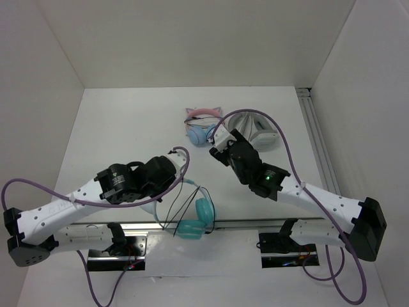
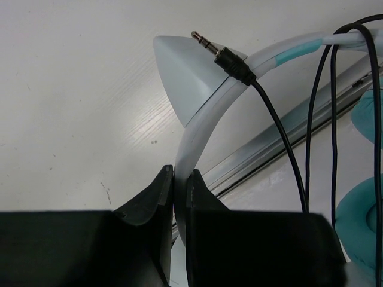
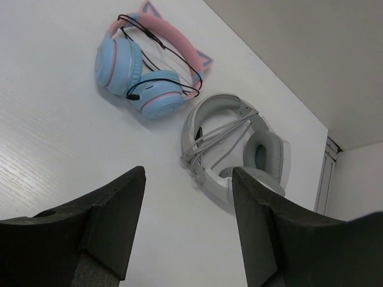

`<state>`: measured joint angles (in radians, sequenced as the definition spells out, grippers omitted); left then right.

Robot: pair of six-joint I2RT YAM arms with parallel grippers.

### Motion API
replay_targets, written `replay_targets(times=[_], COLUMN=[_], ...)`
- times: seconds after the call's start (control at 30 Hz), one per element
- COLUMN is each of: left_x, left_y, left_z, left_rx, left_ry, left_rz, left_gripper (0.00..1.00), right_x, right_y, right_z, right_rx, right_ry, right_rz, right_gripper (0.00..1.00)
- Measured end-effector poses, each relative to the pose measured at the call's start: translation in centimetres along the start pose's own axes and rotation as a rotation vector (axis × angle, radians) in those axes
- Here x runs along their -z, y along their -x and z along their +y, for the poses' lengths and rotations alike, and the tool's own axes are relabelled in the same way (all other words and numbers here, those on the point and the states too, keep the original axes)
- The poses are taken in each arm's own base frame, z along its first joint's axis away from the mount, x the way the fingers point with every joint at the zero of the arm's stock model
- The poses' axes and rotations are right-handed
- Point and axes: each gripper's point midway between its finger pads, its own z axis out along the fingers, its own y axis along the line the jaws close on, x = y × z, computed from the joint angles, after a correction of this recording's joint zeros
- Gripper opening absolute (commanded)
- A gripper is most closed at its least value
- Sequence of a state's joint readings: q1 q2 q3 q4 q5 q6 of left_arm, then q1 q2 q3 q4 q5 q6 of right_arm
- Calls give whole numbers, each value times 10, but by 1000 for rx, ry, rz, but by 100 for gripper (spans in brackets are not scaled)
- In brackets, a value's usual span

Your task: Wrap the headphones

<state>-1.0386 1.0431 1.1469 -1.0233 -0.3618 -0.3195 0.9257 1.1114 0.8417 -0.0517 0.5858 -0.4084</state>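
I will next carry the headphones (image 1: 198, 219) outward and down in my left gripper and release the headband, as bare table lies there beside the light-blue cups.
The headphones (image 1: 198, 219) have teal ear cups and a pale headband, and hang near the table's front edge. My left gripper (image 2: 180, 177) is shut on the headband (image 2: 197, 128). A pale cat-ear tip (image 2: 185, 75) stands on the band. The thin black cable (image 2: 281, 137) is looped over the band, its jack plug (image 2: 209, 46) lying on top. In the top view the left gripper (image 1: 171, 160) sits left of the teal cups. My right gripper (image 3: 188, 179) is open and empty, above the table near the back; in the top view it (image 1: 220, 146) is beside the other pairs.
A pink cat-ear pair with light-blue cups (image 3: 146, 63) and a grey-white pair (image 3: 236, 149) lie at the back of the table, both with cables wrapped. They also show in the top view, pink (image 1: 200, 125) and grey-white (image 1: 259, 131). A metal rail (image 1: 243, 224) runs along the front edge.
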Motion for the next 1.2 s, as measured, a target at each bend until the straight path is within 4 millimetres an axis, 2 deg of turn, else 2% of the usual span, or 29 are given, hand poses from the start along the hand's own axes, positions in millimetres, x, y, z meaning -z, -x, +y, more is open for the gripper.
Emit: replay_targets(times=[0.1,0.37,0.47,0.57,0.7,1.03,1.2], left_x=[-8,-45,-42,-31,-28,-42,-44], left_y=[-2,-9,-5,8,24,26,27], left_z=[1,1,2,4,0,-3,-4], left_rx=[-8,-50,-47,-43,-27,-81,-85], left_ry=[29,169,189,195,181,292,289], left_rz=[34,204,203,173,124,223,227], left_gripper=[0,0,0,0,0,0,0], right_x=[-1,-3,-2,1,5,11,12], right_y=[2,10,12,25,32,35,36], right_z=[-2,-14,-6,-3,-6,-7,-9], right_rx=[-37,-135,-150,-211,-285,-347,-366], right_ry=[-2,-24,28,71,103,125,121], right_rz=[-1,-12,-7,-31,-58,-72,-73], right_gripper=[68,70,72,75,75,75,75])
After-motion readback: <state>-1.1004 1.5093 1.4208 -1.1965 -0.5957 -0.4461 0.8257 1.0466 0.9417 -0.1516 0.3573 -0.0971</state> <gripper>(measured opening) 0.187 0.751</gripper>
